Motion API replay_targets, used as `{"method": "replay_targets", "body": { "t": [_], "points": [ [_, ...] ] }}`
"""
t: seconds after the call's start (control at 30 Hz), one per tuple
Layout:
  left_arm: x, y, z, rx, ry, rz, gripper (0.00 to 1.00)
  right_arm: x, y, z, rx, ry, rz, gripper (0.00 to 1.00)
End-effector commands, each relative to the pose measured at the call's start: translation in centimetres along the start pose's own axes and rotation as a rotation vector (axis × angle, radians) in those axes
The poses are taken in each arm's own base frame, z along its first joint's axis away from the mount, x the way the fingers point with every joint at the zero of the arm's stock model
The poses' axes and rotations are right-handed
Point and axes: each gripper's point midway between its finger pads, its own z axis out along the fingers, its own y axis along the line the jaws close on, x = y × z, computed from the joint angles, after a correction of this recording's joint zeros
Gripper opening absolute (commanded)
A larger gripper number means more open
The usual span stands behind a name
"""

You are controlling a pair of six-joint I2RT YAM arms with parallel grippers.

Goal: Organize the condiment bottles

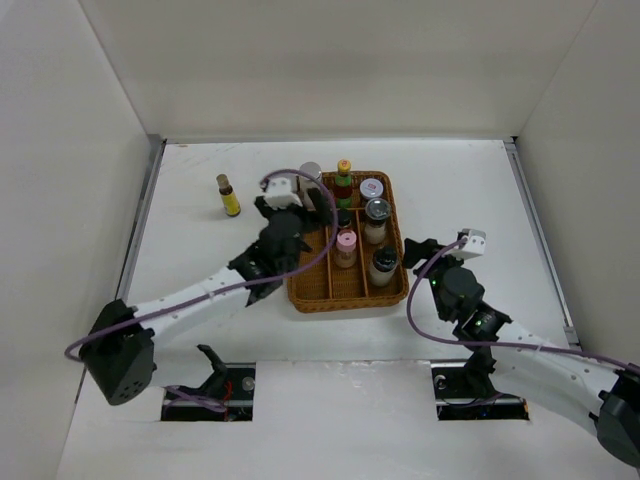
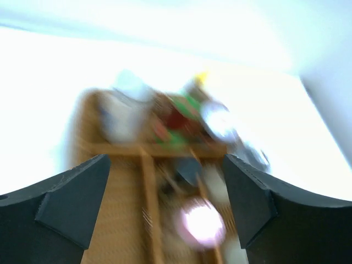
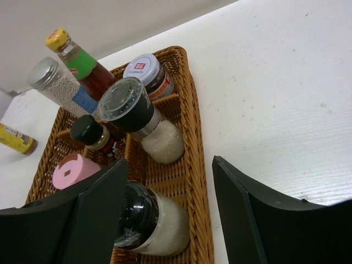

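Observation:
I need to move my left gripper to the left in the top view and lower it around the yellow bottle's brown cap, because that bottle is outside the basket.
Several condiment bottles stand in the brown woven basket: a green-red sauce bottle with a yellow cap, a silver-lidded shaker, a white-lidded jar, two black-topped grinders, a small black-capped bottle and a pink-capped one. A yellow bottle stands on the table left of the basket. My left gripper is open and empty over the basket's left back part; its wrist view is blurred. My right gripper is open and empty, straddling the basket's right wall beside the near grinder.
White walls enclose the white table on three sides. The left arm reaches across the table to the basket's left edge. The right arm lies at the front right. The yellow bottle also shows at the far left in the right wrist view.

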Motion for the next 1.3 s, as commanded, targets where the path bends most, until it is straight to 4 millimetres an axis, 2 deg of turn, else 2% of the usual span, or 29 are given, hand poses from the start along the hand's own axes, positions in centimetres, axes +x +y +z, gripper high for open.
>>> {"method": "replay_targets", "body": {
  "t": [0.0,0.2,0.27,0.33,0.43,0.57,0.9,1.1,1.2,1.27],
  "points": [
    [-2.8,6.8,1.6,-0.207,-0.040,-0.018,0.82,-1.4,0.7,0.0,-0.025,-0.047,0.040,0.69],
    [-3.5,18.2,6.1,-0.498,-0.010,-0.036,0.63,-1.1,1.1,0.0,-0.043,-0.034,0.039,0.70],
    [-4.0,20.5,7.0,-0.553,-0.026,-0.075,0.63,-1.2,1.1,0.0,-0.043,-0.035,0.042,0.70],
    [-4.6,22.0,7.7,-0.585,-0.039,-0.085,0.63,-1.2,1.1,0.0,-0.043,-0.035,0.042,0.71],
    [-5.4,23.4,8.6,-0.620,-0.054,-0.092,0.63,-1.0,1.1,0.1,-0.041,-0.031,0.038,0.71],
    [-5.5,25.4,9.5,-0.662,-0.045,-0.096,0.62,-1.0,1.1,0.1,-0.040,-0.030,0.037,0.71],
    [-3.9,26.9,12.0,-0.651,0.020,-0.084,0.58,-0.6,1.5,0.3,-0.053,-0.014,0.029,0.71],
    [-4.2,27.3,12.7,-0.661,0.017,-0.073,0.38,-0.5,1.5,0.3,-0.054,-0.012,0.028,0.71],
    [-4.8,27.2,12.3,-0.667,0.007,-0.054,0.24,-0.6,1.5,0.3,-0.054,-0.013,0.029,0.71],
    [-5.5,26.8,11.6,-0.668,-0.009,-0.037,0.18,-0.6,1.5,0.3,-0.054,-0.013,0.029,0.71]
  ]
}}
